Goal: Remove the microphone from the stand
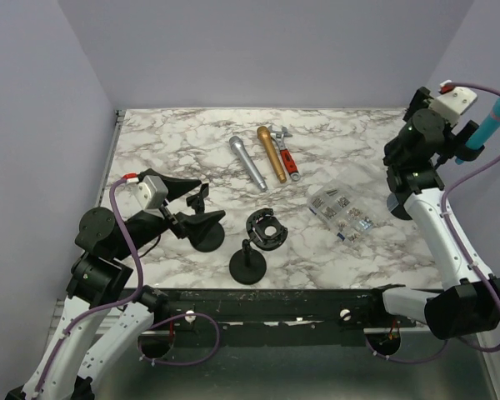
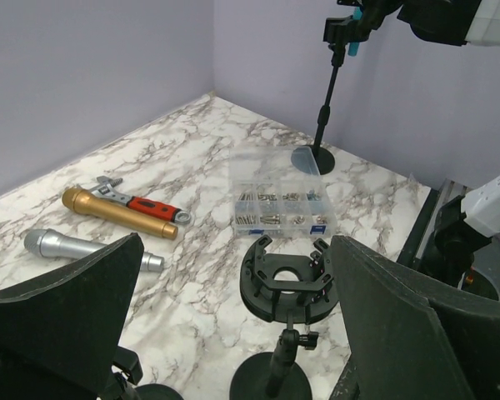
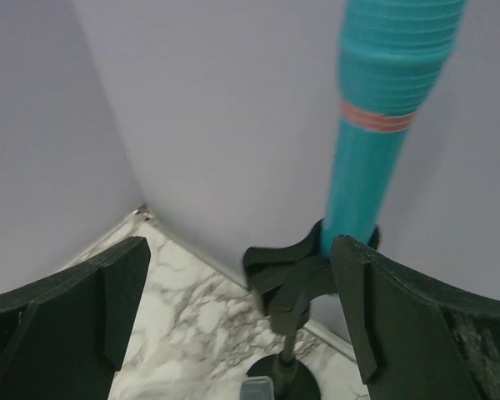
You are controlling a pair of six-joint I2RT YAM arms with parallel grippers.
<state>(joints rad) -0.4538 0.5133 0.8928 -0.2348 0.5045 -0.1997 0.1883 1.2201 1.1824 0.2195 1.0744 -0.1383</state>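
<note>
Next, my right gripper goes toward the right in the top view onto the microphone's teal handle below the red band, since the handle is still beyond its open fingers.
A teal microphone (image 3: 383,125) with a red band stands upright in the black clip (image 3: 287,279) of a thin stand (image 2: 327,100), against the right wall. My right gripper (image 3: 237,258) is raised at clip height and open. The clip sits ahead between its fingers, and the microphone's lower end is close to the right finger, with nothing gripped. From above, the teal microphone (image 1: 490,125) shows just right of the right gripper (image 1: 471,143). My left gripper (image 2: 233,250) hangs open and empty high over the front left of the table.
A silver microphone (image 1: 247,162), a gold microphone (image 1: 272,152) and a red-handled wrench (image 1: 287,154) lie mid-table. A clear box of screws (image 1: 342,210) sits to the right. A shock-mount stand (image 1: 262,233) and a small clip stand (image 1: 207,237) are near the left gripper.
</note>
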